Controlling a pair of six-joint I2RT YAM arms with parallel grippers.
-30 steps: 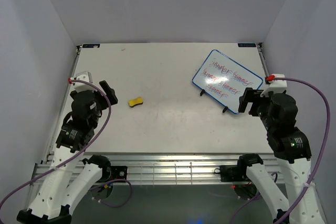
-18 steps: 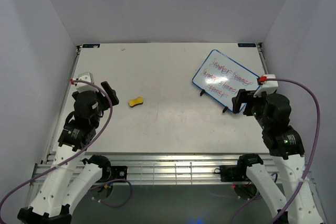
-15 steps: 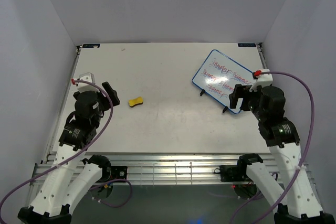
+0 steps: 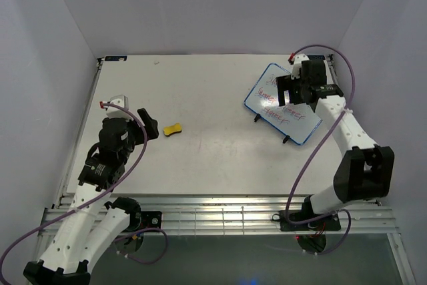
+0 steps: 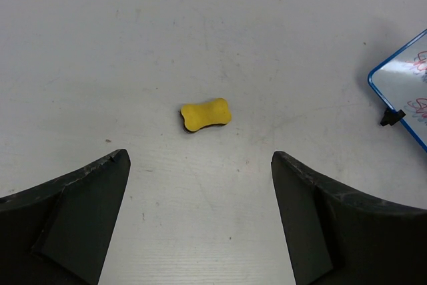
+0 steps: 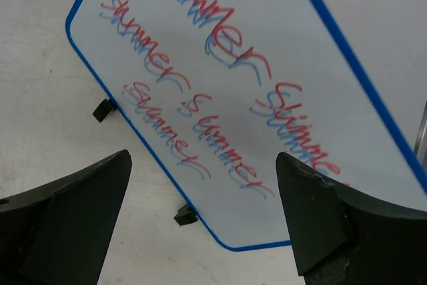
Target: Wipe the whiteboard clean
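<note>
The whiteboard's blue far edge slants beyond my open fingers. I will move my right gripper outward and turn it until the fingers are on both sides of that edge.
The whiteboard lies tilted on its small black feet at the back right of the table, with red-purple handwriting on it. It fills the right wrist view, and its corner shows in the left wrist view. My right gripper hovers open and empty over the board's back middle part; in its own view the jaws stand wide apart. A small yellow sponge lies on the table at the left. My left gripper is open and empty just left of it; the sponge lies ahead of the open gripper.
The white table is walled at the back and on both sides. An aluminium rail with the arm bases runs along the near edge.
My right arm has reached forward from the near right to above the whiteboard. My left gripper has crept slightly toward the sponge. Board and sponge have not moved.
</note>
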